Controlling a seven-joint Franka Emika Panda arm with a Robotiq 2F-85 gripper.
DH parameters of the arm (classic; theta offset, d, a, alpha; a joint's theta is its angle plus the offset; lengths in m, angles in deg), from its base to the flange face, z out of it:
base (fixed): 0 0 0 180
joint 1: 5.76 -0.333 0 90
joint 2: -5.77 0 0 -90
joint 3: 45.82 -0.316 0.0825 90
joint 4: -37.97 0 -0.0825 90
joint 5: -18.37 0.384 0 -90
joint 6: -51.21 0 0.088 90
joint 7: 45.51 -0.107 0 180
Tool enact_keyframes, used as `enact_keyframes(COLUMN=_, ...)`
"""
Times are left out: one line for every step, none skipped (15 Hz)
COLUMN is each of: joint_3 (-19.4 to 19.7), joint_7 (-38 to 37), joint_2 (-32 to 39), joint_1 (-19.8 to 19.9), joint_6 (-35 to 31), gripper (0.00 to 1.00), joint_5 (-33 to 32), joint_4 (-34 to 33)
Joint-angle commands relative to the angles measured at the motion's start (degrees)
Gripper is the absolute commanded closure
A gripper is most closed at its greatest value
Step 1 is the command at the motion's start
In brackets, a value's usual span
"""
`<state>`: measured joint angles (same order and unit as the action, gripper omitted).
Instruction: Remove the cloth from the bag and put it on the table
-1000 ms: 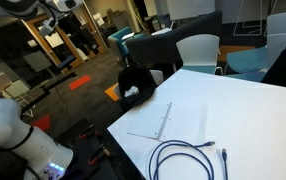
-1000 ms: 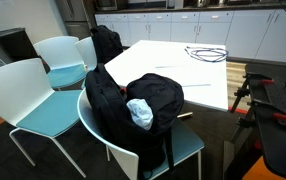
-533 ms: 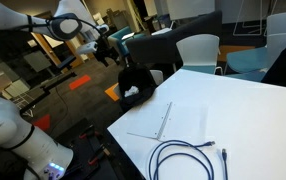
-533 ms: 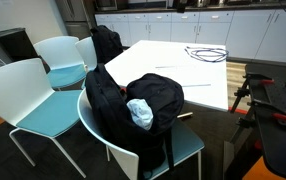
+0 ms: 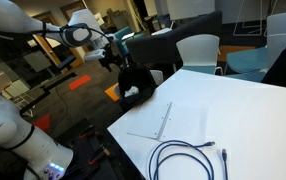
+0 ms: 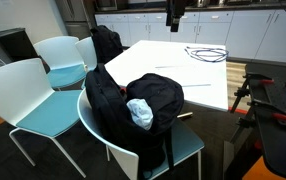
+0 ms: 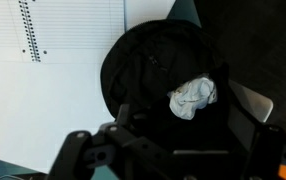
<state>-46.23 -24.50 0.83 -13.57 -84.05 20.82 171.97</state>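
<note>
Next, my gripper lowers, its fingers still spread wide, down into the bag's opening onto the crumpled white cloth [image 6: 140, 113] [image 7: 192, 97], because the cloth lies uncovered there.
A black backpack [image 6: 123, 105] sits open on a teal chair beside the white table [image 6: 178, 70]. It also shows in an exterior view [image 5: 135, 80] and in the wrist view [image 7: 153, 70]. A crumpled white cloth [image 6: 140, 113] lies in the bag's opening, seen as well in an exterior view [image 5: 130, 94] and in the wrist view [image 7: 193, 96]. My gripper [image 5: 113, 57] hangs in the air above the bag, clear of it. It also shows at the top edge of an exterior view [image 6: 175, 12]. In the wrist view its fingers [image 7: 183, 132] are spread wide with nothing between them.
A spiral notebook [image 5: 161, 120] and a coiled blue cable [image 5: 188, 158] lie on the table. White and teal chairs [image 6: 33, 100] stand around it. A second dark bag [image 6: 106, 42] sits on a far chair. Cabinets [image 6: 253, 30] line the back wall.
The arm has swung in from the upper left towards the bag. The gripper now hangs above it and has come into view at the top of the second exterior view.
</note>
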Motion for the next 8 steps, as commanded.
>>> enact_keyframes(joint_3=-0.6, joint_7=2.8, joint_2=1.0, joint_1=0.8, joint_6=-1.2, gripper=0.00, joint_5=2.5, joint_4=-0.3)
enact_keyframes(joint_3=-0.5, joint_7=6.0, joint_2=2.9, joint_1=0.5, joint_6=-2.7, gripper=0.00, joint_5=5.2, joint_4=-0.8)
enact_keyframes(joint_3=-0.7, joint_7=7.1, joint_2=5.3, joint_1=0.5, joint_6=-5.0, gripper=0.00, joint_5=6.2, joint_4=-1.4)
enact_keyframes(joint_3=-0.9, joint_7=10.5, joint_2=8.0, joint_1=0.4, joint_6=-7.5, gripper=0.00, joint_5=9.0, joint_4=-2.2)
enact_keyframes(joint_3=-1.4, joint_7=13.6, joint_2=10.2, joint_1=0.4, joint_6=-9.5, gripper=0.00, joint_5=11.6, joint_4=-2.8)
enact_keyframes(joint_3=-2.3, joint_7=15.9, joint_2=13.3, joint_1=0.8, joint_6=-12.2, gripper=0.00, joint_5=13.0, joint_4=-3.7)
enact_keyframes(joint_3=-3.4, joint_7=19.2, joint_2=15.9, joint_1=1.3, joint_6=-14.1, gripper=0.00, joint_5=15.1, joint_4=-4.7)
enact_keyframes(joint_3=-5.1, joint_7=22.5, joint_2=19.0, joint_1=2.2, joint_6=-15.7, gripper=0.00, joint_5=17.5, joint_4=-6.1)
